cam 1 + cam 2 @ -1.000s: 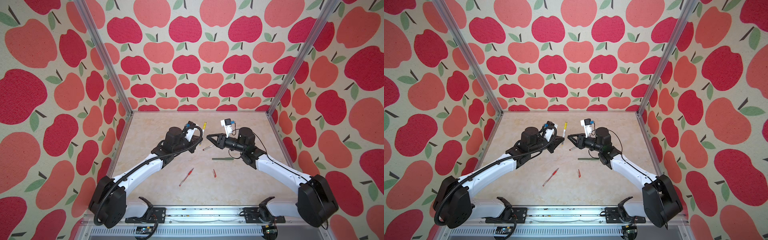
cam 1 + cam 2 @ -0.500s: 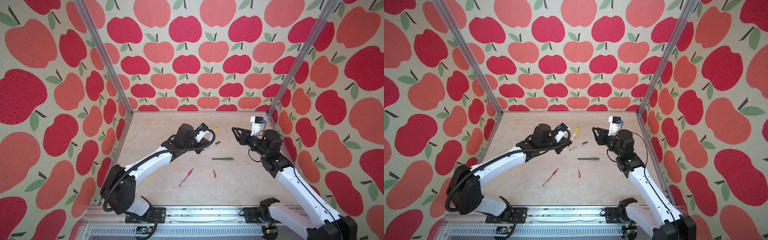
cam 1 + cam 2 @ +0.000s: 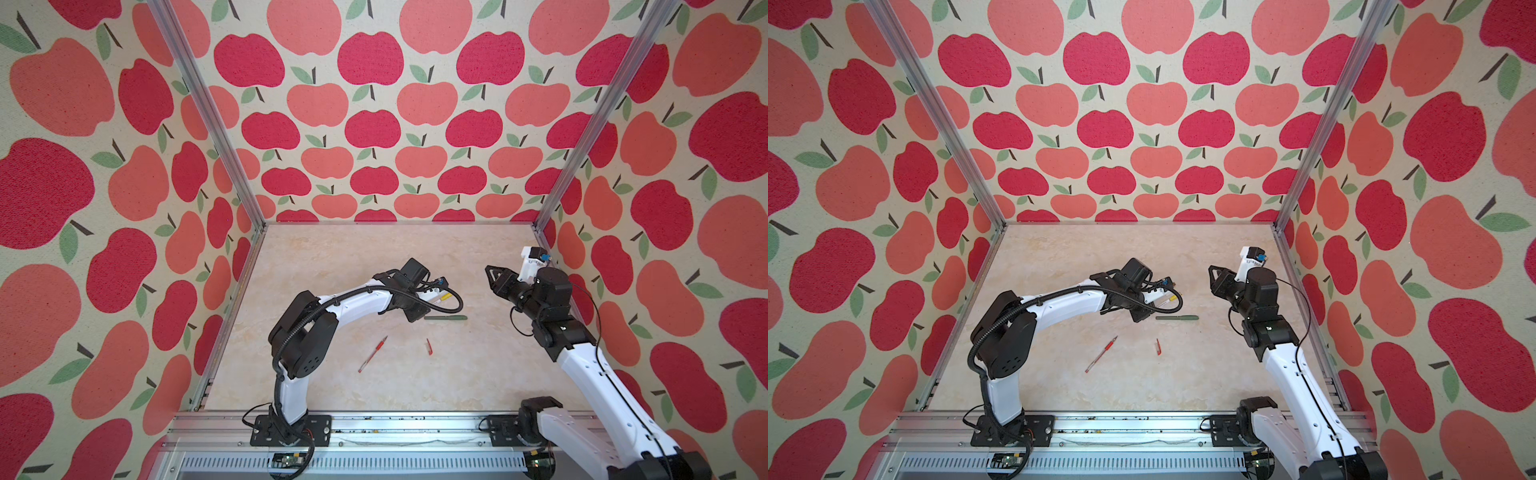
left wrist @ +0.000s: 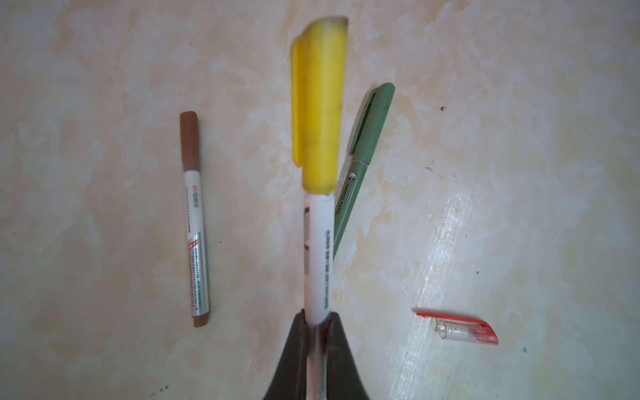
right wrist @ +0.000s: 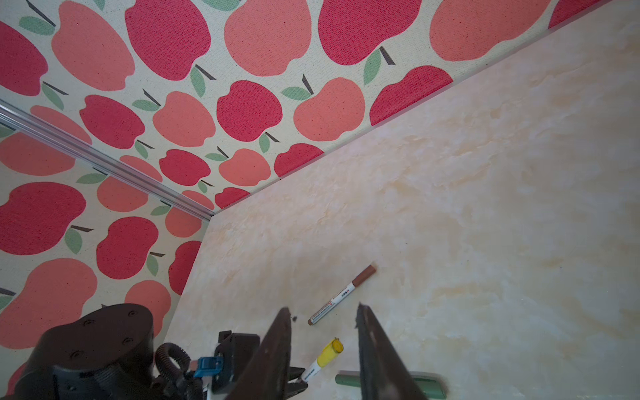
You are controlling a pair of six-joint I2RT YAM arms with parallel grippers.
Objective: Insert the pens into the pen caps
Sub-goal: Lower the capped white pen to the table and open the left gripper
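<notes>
The pen's white body has its yellow cap [image 4: 320,104] on, so my left gripper next needs to lower to the bare tabletop between the brown-capped and green pens and release it.
My left gripper [image 4: 318,317] is shut on the white barrel of a pen [image 4: 318,249] that wears the yellow cap [image 4: 320,104]. In both top views this pen [image 3: 442,297] [image 3: 1169,298] pokes out low over the table middle. Beside it lie a dark green pen [image 3: 445,318] [image 4: 363,159] with its cap on and a white-silver pen [image 4: 195,221] with its brown cap [image 4: 189,142] on. A bare red pen [image 3: 372,354] and the red clip cap [image 3: 429,347] [image 4: 460,327] lie apart nearer the front. My right gripper [image 3: 490,272] [image 5: 322,308] hangs open and empty, off to the right.
Apple-patterned walls and metal corner posts [image 3: 540,216] box in the marble-look table [image 3: 332,257]. The left arm's cable loop [image 3: 455,305] hangs over the green pen's end. A rail [image 3: 374,419] runs along the front edge.
The right gripper has let go, pulled back to the right and opened wider. The left gripper has swung the yellow-capped pen from upright down toward the table, further right.
</notes>
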